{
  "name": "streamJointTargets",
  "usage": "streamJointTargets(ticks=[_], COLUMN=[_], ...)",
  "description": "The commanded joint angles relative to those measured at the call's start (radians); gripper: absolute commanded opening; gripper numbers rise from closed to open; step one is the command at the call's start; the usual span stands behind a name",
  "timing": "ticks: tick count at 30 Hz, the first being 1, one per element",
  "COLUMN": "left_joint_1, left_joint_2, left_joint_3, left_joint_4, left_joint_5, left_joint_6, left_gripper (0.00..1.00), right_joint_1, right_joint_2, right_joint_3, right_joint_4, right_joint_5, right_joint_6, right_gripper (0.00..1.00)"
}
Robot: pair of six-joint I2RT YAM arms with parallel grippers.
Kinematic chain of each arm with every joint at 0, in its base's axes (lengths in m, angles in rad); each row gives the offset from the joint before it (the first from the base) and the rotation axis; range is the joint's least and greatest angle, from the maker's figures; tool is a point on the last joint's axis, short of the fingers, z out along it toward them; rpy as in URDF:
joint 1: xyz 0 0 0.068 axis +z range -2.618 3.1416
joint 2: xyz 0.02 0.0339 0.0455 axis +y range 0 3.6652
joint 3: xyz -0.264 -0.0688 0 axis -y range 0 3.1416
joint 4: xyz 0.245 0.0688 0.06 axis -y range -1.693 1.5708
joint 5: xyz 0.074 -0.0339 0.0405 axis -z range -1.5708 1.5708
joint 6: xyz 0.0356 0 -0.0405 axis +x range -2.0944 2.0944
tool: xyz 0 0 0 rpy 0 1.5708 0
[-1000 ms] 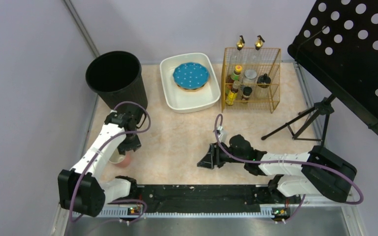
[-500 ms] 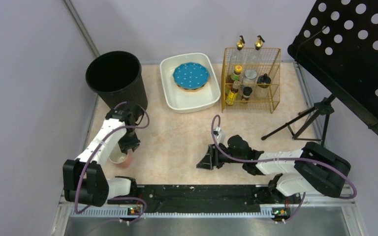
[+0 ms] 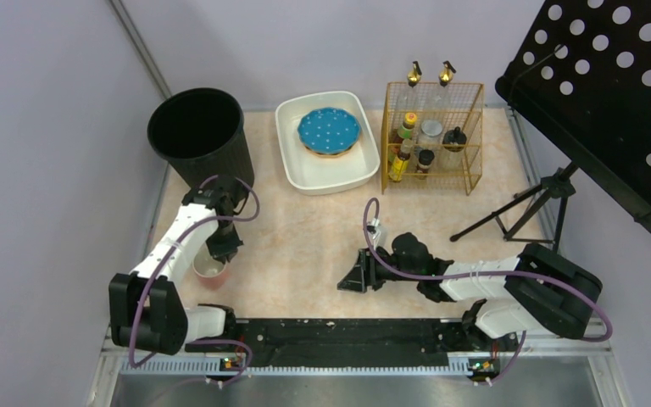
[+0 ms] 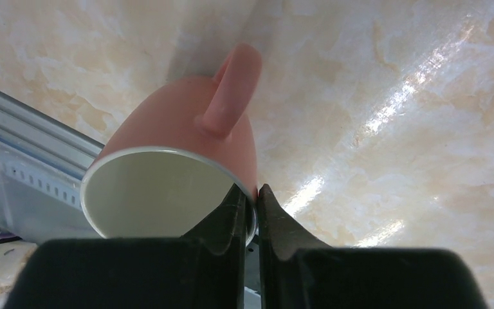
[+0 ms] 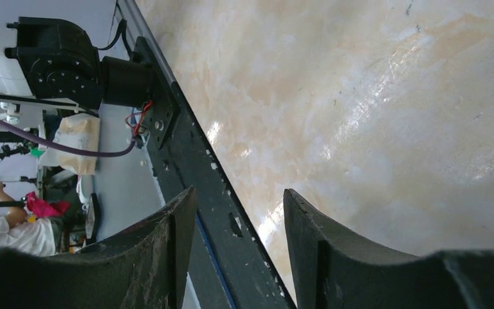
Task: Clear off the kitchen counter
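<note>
I will next lift, carry, lower and release the mug (image 3: pixel 210 273) in my left gripper, as the basin's bare near corner (image 3: pixel 308 172) is outward, to the gripper's right in the top view.
A pink mug (image 3: pixel 210 273) with a cream inside stands on the kitchen counter (image 3: pixel 305 229) near its left front. In the left wrist view the pink mug (image 4: pixel 186 129) fills the left half, handle pointing away. My left gripper (image 4: pixel 252 193) is shut on the mug's rim, one finger inside and one outside; from above, the left gripper (image 3: pixel 220 251) is right over the mug. My right gripper (image 3: pixel 354 278) is open and empty, low over the counter's front middle. In the right wrist view the right gripper (image 5: pixel 239 199) has only counter and the front rail between its fingers.
A black bin (image 3: pixel 199 134) stands at the back left. A white basin (image 3: pixel 288 153) holds a blue dotted plate (image 3: pixel 329 130). A wire rack (image 3: pixel 432 136) of bottles stands at the back right. A black stand's tripod (image 3: pixel 521 212) rests at the right. A black rail (image 3: pixel 339 332) runs along the front.
My left arm has shifted slightly and the mug now shows more from under the gripper. The right arm has barely moved.
</note>
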Motion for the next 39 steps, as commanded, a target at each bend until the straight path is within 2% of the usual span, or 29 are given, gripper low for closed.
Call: streamJointTargets(ticks=[1, 8, 16, 26, 31, 39], left_joint_1=[0.002, -0.020, -0.167, -0.371, -0.388, -0.388], left_joint_2=[0.038, -0.051, -0.045, 0.125, 0.235, 0.455], left_joint_3=[0.009, 0.086, 0.260, 0.542, 0.701, 1.049], left_joint_4=[0.014, -0.015, -0.071, -0.022, 0.016, 0.041], left_joint_5=[0.082, 0.109, 0.083, 0.069, 0.054, -0.013], left_joint_6=[0.021, 0.029, -0.021, -0.020, 0.037, 0.124], left_gripper=[0.00, 0.00, 0.00, 0.00, 0.00, 0.00], right_joint_1=[0.013, 0.013, 0.013, 0.013, 0.013, 0.014], right_joint_2=[0.000, -0.028, -0.067, -0.212, -0.271, -0.305], right_joint_3=[0.024, 0.027, 0.028, 0.026, 0.024, 0.005], right_joint_4=[0.045, 0.013, -0.025, -0.166, -0.236, -0.274], right_joint_5=[0.000, 0.015, 0.019, 0.076, 0.103, 0.115], right_joint_6=[-0.007, -0.018, -0.022, -0.054, -0.069, -0.072], right_gripper=[0.52, 0.52, 0.52, 0.52, 0.52, 0.52])
